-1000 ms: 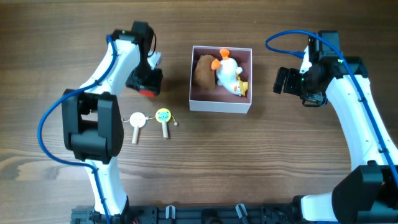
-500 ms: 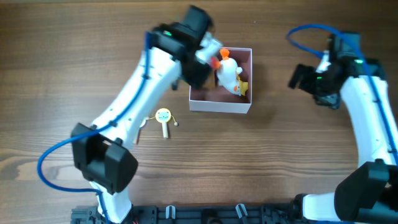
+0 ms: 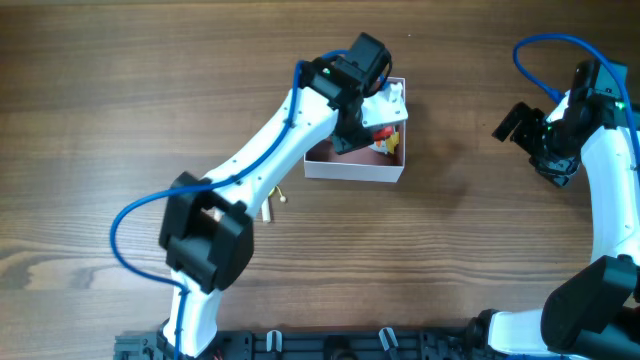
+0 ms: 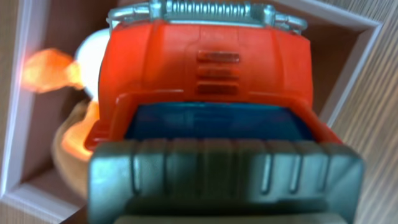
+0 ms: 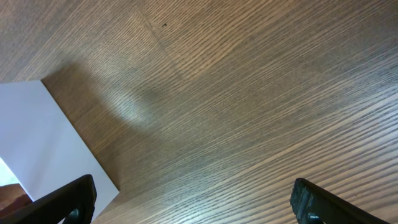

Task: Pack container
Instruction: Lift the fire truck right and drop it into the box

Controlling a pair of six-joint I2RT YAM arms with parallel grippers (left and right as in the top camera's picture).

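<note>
The truck goes down toward the right in the overhead view next, over the container's bare corner for my left gripper to release, as the duck lies opposite.
The container is a square box with white walls and a pink inside, at the middle back of the table. My left gripper is over its right half, shut on a red toy truck with a grey bumper and blue window. The truck fills the left wrist view above the container's pink floor and white wall. A white duck toy with orange parts lies in the container beside and under the truck. My right gripper is open and empty, well to the right of the container; its view shows the container's white wall.
A small toy on a wooden stick lies on the table left of the container's front, mostly hidden under my left arm. The wooden table lies bare between the container and the right gripper.
My left arm has swung from the table's left side to over the container, carrying the red truck. The right arm has drawn back to the right.
</note>
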